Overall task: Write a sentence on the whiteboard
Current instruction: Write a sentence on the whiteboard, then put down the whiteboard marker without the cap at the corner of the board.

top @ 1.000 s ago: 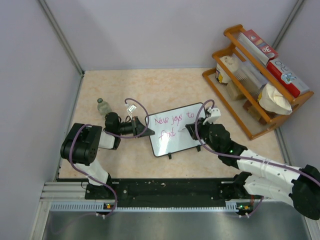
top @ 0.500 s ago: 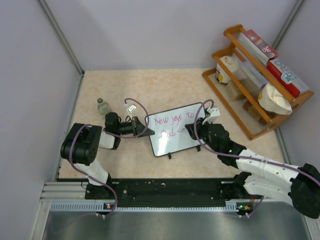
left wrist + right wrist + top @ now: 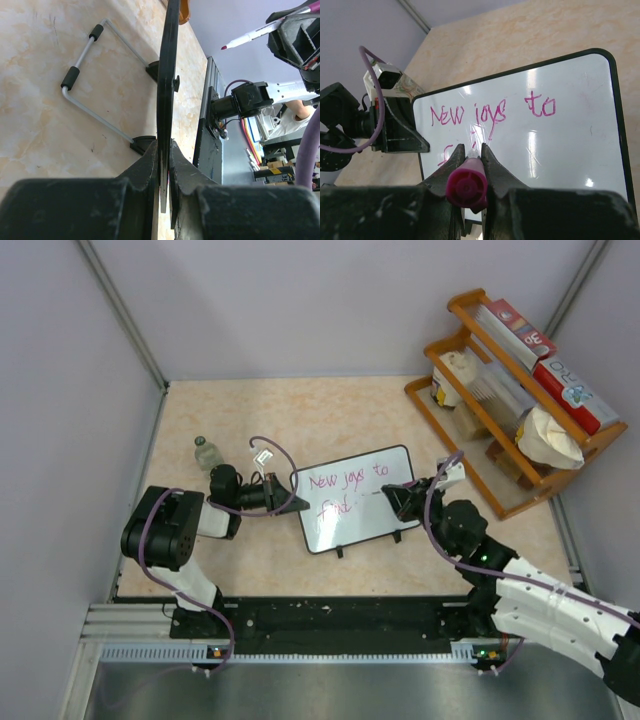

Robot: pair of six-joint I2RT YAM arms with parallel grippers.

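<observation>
Both lines are written. Next, my right gripper will carry the pink marker back and down to the bare tabletop near the board's black feet (image 3: pixel 370 558) to let it go.
The whiteboard (image 3: pixel 365 515) stands on the table with its black frame. The sentence (image 3: pixel 345 488) is in pink marker in two lines; the right wrist view shows "New joys to" (image 3: pixel 490 112) and part of a lower line. My left gripper (image 3: pixel 285 491) is shut on the board's left edge, seen edge-on in the left wrist view (image 3: pixel 164 155). My right gripper (image 3: pixel 398 499) is shut on a pink marker (image 3: pixel 466 187) and holds it off the board's right part (image 3: pixel 580 140). The marker (image 3: pixel 255 34) points at the board without touching it.
A wooden rack (image 3: pixel 470 405) with boxes, bags and a clear plastic package stands at the back right. A small bottle (image 3: pixel 207 452) stands behind the left arm. The board's wire stand (image 3: pixel 100 80) rests on the table behind it. Walls close the left and back.
My right arm has drawn back to the right, lifting the marker tip away from the lower line of writing. The left gripper and the board have not moved.
</observation>
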